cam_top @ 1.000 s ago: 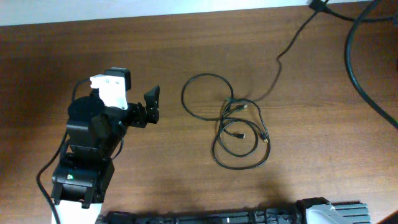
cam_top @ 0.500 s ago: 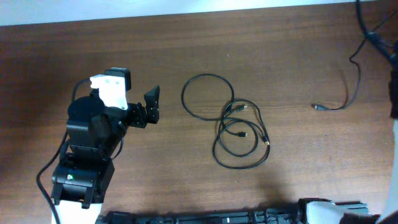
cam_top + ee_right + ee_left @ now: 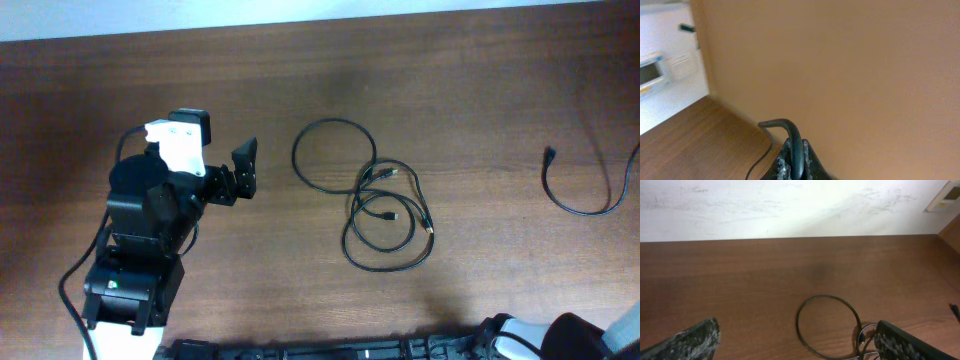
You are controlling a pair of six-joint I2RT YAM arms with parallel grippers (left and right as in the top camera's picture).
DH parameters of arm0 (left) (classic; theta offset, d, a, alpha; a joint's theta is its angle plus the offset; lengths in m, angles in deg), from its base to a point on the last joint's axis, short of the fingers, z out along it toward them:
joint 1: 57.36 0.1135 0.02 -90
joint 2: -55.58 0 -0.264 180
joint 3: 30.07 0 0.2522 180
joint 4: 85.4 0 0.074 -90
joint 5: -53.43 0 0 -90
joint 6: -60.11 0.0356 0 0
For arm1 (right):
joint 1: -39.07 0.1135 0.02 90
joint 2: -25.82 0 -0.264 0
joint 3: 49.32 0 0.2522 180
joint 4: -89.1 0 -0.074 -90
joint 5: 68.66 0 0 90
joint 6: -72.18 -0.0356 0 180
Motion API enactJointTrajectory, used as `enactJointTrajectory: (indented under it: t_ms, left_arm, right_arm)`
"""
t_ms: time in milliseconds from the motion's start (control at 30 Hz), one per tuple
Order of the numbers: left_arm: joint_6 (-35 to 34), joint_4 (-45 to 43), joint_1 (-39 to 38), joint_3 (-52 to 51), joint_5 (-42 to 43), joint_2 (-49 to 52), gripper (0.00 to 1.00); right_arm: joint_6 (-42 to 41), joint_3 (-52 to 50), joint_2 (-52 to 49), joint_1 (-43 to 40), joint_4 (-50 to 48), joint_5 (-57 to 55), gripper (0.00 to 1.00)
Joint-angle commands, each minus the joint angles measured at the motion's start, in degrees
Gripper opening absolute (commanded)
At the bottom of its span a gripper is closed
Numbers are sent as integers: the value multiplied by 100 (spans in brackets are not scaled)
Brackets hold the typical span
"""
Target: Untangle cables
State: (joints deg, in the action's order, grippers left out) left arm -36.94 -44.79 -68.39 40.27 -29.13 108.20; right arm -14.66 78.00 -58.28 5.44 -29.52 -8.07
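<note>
My right gripper lowers the black cable toward the tabletop beside the cable's own end that already lies there next and releases it there, clear of the bundle.
A bundle of thin black cables lies in loose loops at the table's middle; one round loop also shows in the left wrist view. A separate black cable lies curved at the right, its plug end pointing up and its other end running off the right edge. My left gripper is open and empty, left of the bundle, with its fingers spread wide in the left wrist view. My right gripper is shut on a black cable, held high and facing a tan wall. It is outside the overhead view.
The wooden table ends at a white wall at the back. Part of the right arm and a dark rail sit at the front edge. The left arm's body stands at the left.
The separate cable has slid right, away from the bundle; its plug end now rests at the table's right side. The bundle and the left arm have not moved.
</note>
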Motion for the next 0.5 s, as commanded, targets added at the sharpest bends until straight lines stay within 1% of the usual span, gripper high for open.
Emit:
enactJointTrajectory:
  t_ms: [0,200,267,333,467]
  left_arm:
    - [94,-9,4,15,-42,-9,99]
    - [94,7,4,15,-42,-9,99]
    - [94,7,4,15,-42,-9,99]
    - [94,7,4,15,-42,-9,99]
    - [94,7,4,15,-42,-9,99]
  right_arm:
    - [-70,24,-271,-20,282,704,4]
    - [-42,24,-1163,-22,903,820,4]
    - [332,24,-1386,-20,929,820,4]
    - [992,24,-1672,-20,1058,820,4]
    - [1727,24,-2151,-20,1314,800,4]
